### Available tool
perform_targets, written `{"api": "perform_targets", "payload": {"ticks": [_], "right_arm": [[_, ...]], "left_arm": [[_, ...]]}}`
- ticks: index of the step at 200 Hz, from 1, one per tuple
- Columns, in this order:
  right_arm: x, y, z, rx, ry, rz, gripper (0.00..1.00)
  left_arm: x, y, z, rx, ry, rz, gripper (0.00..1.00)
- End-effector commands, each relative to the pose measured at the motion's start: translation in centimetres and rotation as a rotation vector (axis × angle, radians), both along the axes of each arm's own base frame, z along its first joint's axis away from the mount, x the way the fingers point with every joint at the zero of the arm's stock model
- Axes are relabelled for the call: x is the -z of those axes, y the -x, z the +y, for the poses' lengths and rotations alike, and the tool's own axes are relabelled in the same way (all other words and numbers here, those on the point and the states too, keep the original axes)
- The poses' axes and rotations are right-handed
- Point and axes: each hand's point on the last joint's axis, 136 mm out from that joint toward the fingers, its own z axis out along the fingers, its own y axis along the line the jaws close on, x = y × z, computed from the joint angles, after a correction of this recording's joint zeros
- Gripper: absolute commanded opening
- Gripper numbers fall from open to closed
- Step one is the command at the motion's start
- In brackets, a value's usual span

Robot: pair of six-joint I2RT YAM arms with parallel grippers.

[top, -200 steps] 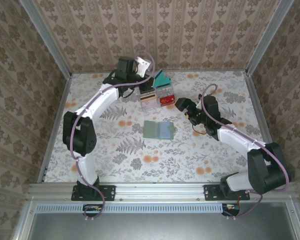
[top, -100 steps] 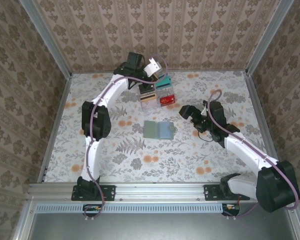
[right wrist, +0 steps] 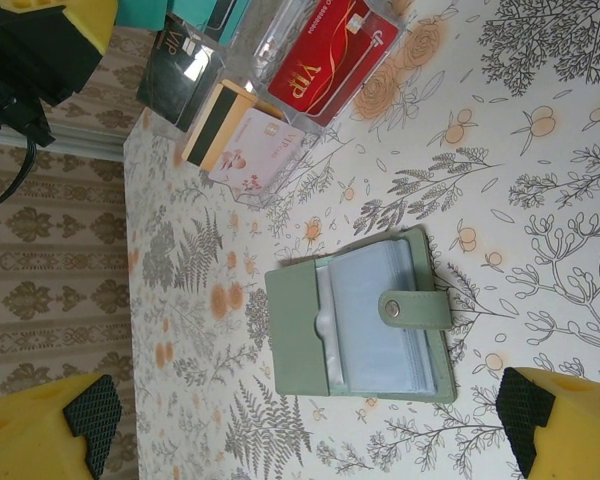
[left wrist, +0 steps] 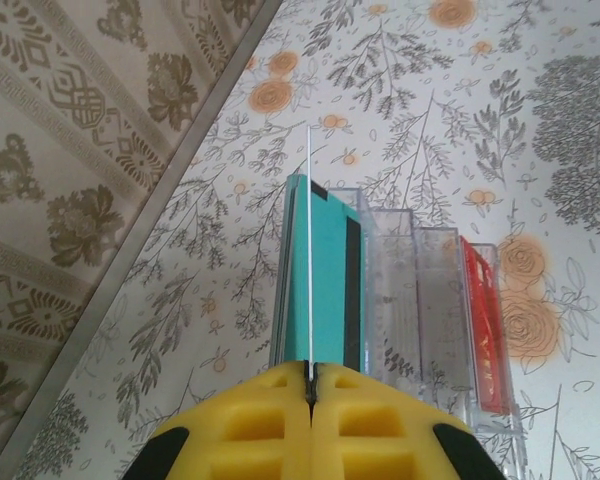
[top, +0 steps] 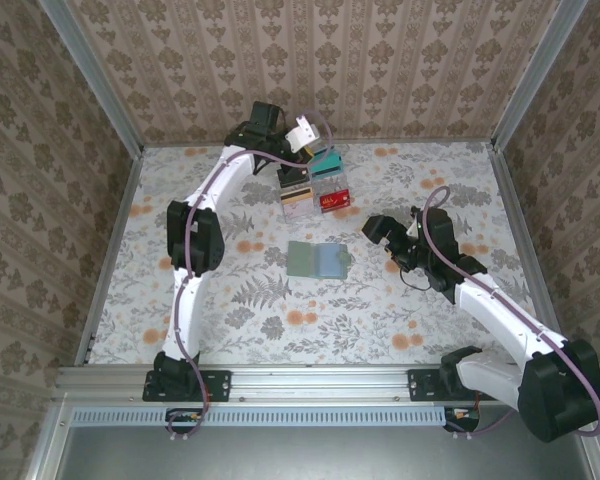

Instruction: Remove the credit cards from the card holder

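Observation:
The pale card comes down in my left gripper toward the clear box holding the teal card [left wrist: 325, 280] next, and then goes free inside.
The grey-green card holder [top: 318, 259] lies open and flat mid-table, its pale bluish pockets and snap tab [right wrist: 415, 308] facing up. My right gripper [right wrist: 300, 430] hovers open above it, touching nothing, right of it in the top view [top: 378, 228]. At the back, my left gripper [left wrist: 311, 375] is shut on a thin pale card [left wrist: 308, 250] seen edge-on, held over the clear boxes [top: 315, 188]. In the boxes stand a teal card [left wrist: 325, 280], a red card [right wrist: 330, 55], an orange-yellow card [right wrist: 250, 140] and a dark card [right wrist: 180, 75].
The row of clear boxes [left wrist: 420, 300] stands close to the back wall [top: 320, 60]. Metal rails run along the left side [top: 105, 250] and the right side [top: 510, 220] of the floral table. Open tabletop lies in front of the wallet.
The left arm has stretched toward the back and carried its card a little right, over the boxes. The right gripper has drifted slightly right and nearer. The wallet has stayed put.

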Motion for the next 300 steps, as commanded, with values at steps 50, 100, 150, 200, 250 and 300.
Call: {"api": "perform_targets", "payload": {"ticks": [50,100,150,200,250,300], "right_arm": [[0.5,0.6,-0.5,0.025,0.000,0.023,1.00],[0.1,0.5,-0.3,0.017,-0.010,0.004,1.00],[0.3,0.8,-0.1,0.006,-0.019,0.011,1.00],[0.2,0.6,0.1,0.000,-0.033,0.009,1.00],[0.3,0.5,0.3,-0.006,-0.040,0.014,0.99],[0.3,0.6,0.5,-0.019,-0.045,0.011,1.00]], "left_arm": [[-0.1,0.3,-1.2,0.054,0.055,0.021,0.00],[1.1,-0.1,-1.4,0.057,0.044,0.037,0.00],[2.5,-0.4,-1.1,0.051,0.013,0.042,0.00],[2.9,-0.6,-0.9,0.043,-0.012,0.033,0.05],[2.9,-0.4,-1.4,0.036,-0.027,0.024,0.11],[1.1,-0.4,-1.8,0.023,-0.010,0.000,0.23]]}}
